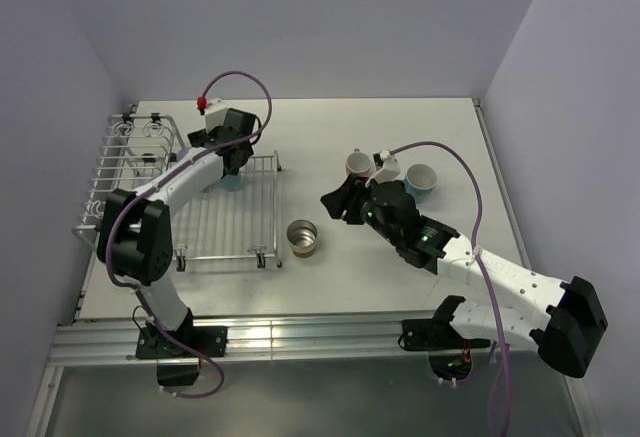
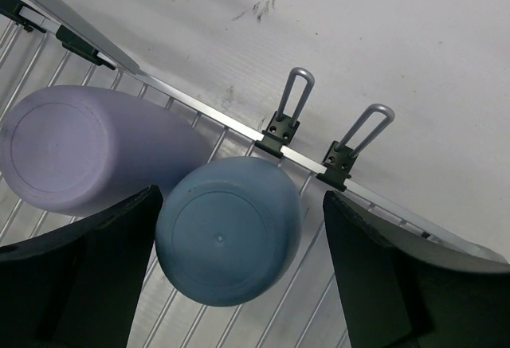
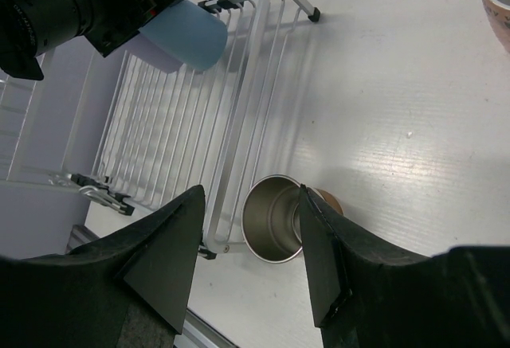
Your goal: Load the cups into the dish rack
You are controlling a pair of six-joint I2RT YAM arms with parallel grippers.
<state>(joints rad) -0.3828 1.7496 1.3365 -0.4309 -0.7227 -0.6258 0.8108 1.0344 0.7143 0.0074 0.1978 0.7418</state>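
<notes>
The steel cup's opening is below, left in the top view, so my right gripper must next descend there, straddling the steel cup's rim by the rack.
The wire dish rack (image 1: 215, 229) lies at the left of the table. A mid-blue cup (image 2: 227, 228) stands bottom-up on its bars, with a lavender cup (image 2: 80, 145) leaning beside it. My left gripper (image 2: 239, 240) straddles the blue cup with its jaws open and a clear gap on the right side. A steel cup (image 1: 303, 238) stands upright on the table by the rack's right edge. My right gripper (image 1: 345, 202) hovers open up and to the right of it, holding nothing; the steel cup (image 3: 275, 220) shows between its fingers. Pink (image 1: 357, 164) and light blue (image 1: 421, 179) cups stand behind.
The rack's taller left section (image 1: 125, 162) with upright loops lies against the left wall. Two loop handles (image 2: 296, 93) stand on the rack rail close to the blue cup. A purple cable (image 1: 455, 172) arcs over the right arm near the rear cups.
</notes>
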